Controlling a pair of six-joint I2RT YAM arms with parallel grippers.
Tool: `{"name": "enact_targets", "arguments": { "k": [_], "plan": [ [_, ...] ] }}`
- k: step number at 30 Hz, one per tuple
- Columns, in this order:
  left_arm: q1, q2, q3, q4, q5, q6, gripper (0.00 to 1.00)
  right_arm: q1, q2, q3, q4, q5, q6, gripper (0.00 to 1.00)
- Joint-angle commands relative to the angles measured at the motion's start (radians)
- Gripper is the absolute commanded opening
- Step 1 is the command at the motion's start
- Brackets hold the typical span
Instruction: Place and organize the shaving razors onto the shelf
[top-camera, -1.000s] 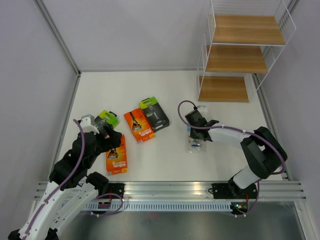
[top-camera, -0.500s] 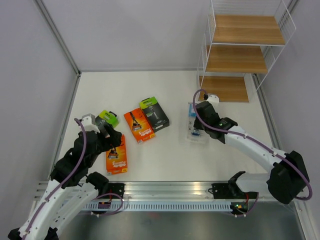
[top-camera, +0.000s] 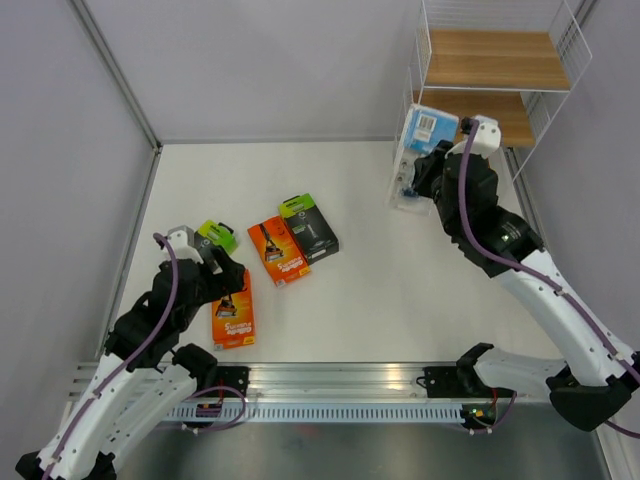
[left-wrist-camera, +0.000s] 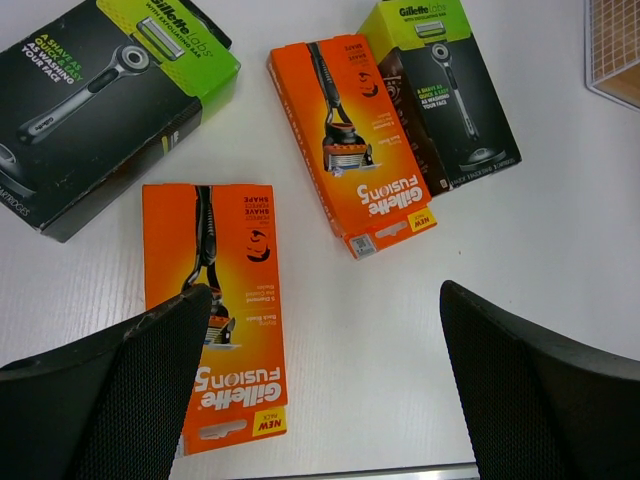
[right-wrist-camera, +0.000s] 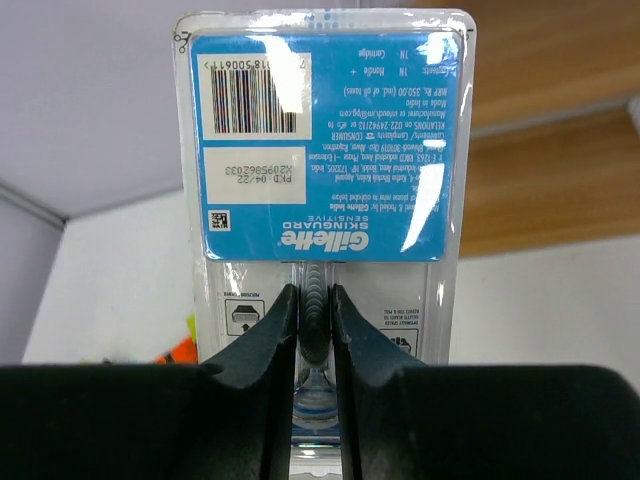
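Note:
The right gripper will next rise outward over the shelf's top board (top-camera: 482, 59) and let go of the clear blister there, as that bare board is above and outward of the gripper.
My right gripper (top-camera: 421, 172) is shut on the clear blister with blue card (top-camera: 428, 135), held upright in the air at the front left of the shelf (top-camera: 495, 58), level with its middle board. In the right wrist view the fingers (right-wrist-camera: 275, 325) pinch the razor handle below the blue card (right-wrist-camera: 325, 140). My left gripper (left-wrist-camera: 325, 300) hangs open over the table beside an orange card (left-wrist-camera: 215, 310). A second orange card (left-wrist-camera: 350, 140) and two black boxes (left-wrist-camera: 445, 90) (left-wrist-camera: 100, 100) lie beyond it.
The packs on the table (top-camera: 278, 249) lie in a loose group at the left. An aluminium rail (top-camera: 340, 380) runs along the near edge. Grey walls close the table in on the left and at the back. The shelf's wire corner (left-wrist-camera: 615, 50) shows in the left wrist view.
The right arm has lifted the blister pack off the table and carried it away and to the right, up to the shelf. The left arm has barely moved.

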Motion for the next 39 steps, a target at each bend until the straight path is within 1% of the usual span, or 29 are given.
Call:
{"name": "enact_targets", "arguments": {
  "k": [1, 3, 6, 8, 9, 11, 12, 14, 15, 17, 18, 19, 23, 26, 27, 29, 30, 31, 32, 35, 37, 39],
  "plan": [
    [0.000, 0.028, 0.003, 0.008, -0.003, -0.011, 1.00, -0.018, 0.027, 0.160, 0.007, 0.137, -0.129, 0.00],
    [0.000, 0.032, 0.005, 0.008, 0.000, -0.010, 1.00, -0.040, 0.055, 0.220, 0.029, 0.174, -0.161, 0.01],
    [0.000, 0.031, 0.005, 0.008, -0.003, -0.010, 1.00, -0.092, 0.093, 0.276, 0.058, 0.173, -0.173, 0.00],
    [0.000, 0.028, 0.003, 0.008, -0.001, -0.010, 1.00, -0.126, 0.116, 0.309, 0.055, 0.149, -0.152, 0.00],
    [0.000, 0.025, 0.003, 0.007, -0.003, -0.010, 1.00, -0.164, 0.137, 0.336, 0.058, 0.136, -0.146, 0.00],
    [0.000, 0.020, 0.003, 0.008, -0.004, -0.011, 1.00, -0.199, 0.168, 0.362, 0.084, 0.083, -0.131, 0.00],
    [0.000, 0.021, 0.001, 0.008, -0.004, -0.011, 1.00, -0.234, 0.181, 0.405, 0.087, 0.066, -0.120, 0.00],
    [-0.001, 0.021, 0.003, 0.010, -0.001, -0.010, 1.00, -0.265, 0.232, 0.468, 0.067, 0.046, -0.092, 0.01],
    [0.000, 0.021, 0.001, 0.011, 0.000, -0.008, 1.00, -0.290, 0.256, 0.566, 0.043, 0.037, -0.063, 0.01],
    [-0.001, 0.031, 0.001, 0.013, 0.008, -0.005, 1.00, -0.310, 0.329, 0.672, -0.021, 0.056, -0.025, 0.00],
    [0.000, 0.034, 0.001, 0.014, 0.011, -0.002, 1.00, -0.322, 0.345, 0.738, -0.014, 0.056, -0.023, 0.01],
    [0.000, 0.037, 0.004, 0.014, 0.012, -0.002, 0.99, -0.327, 0.358, 0.755, 0.001, 0.056, -0.029, 0.00],
    [-0.001, 0.057, 0.006, 0.016, 0.022, 0.001, 1.00, -0.351, 0.392, 0.760, 0.165, 0.079, -0.057, 0.00],
    [0.000, 0.060, 0.006, 0.016, 0.025, 0.003, 1.00, -0.376, 0.438, 0.774, 0.217, 0.104, -0.051, 0.01],
    [0.000, 0.060, 0.008, 0.014, 0.025, 0.003, 1.00, -0.403, 0.454, 0.796, 0.222, 0.093, -0.036, 0.01],
    [0.000, 0.058, 0.006, 0.016, 0.022, 0.004, 1.00, -0.452, 0.487, 0.786, 0.266, 0.055, 0.032, 0.01],
    [0.000, 0.060, 0.008, 0.016, 0.023, 0.004, 1.00, -0.471, 0.495, 0.775, 0.295, -0.018, 0.052, 0.01],
    [0.000, 0.058, 0.006, 0.016, 0.026, 0.004, 1.00, -0.489, 0.519, 0.774, 0.312, -0.046, 0.125, 0.01],
    [0.000, 0.058, 0.006, 0.016, 0.028, 0.004, 1.00, -0.526, 0.533, 0.792, 0.307, -0.077, 0.170, 0.00],
    [0.000, 0.060, 0.006, 0.016, 0.022, 0.004, 1.00, -0.580, 0.578, 0.800, 0.319, -0.131, 0.315, 0.00],
    [0.000, 0.058, 0.008, 0.016, 0.014, 0.004, 1.00, -0.589, 0.604, 0.801, 0.366, -0.143, 0.336, 0.00],
    [0.000, 0.054, 0.005, 0.016, 0.012, 0.003, 0.99, -0.589, 0.635, 0.859, 0.362, -0.148, 0.351, 0.00]
  ]
}}
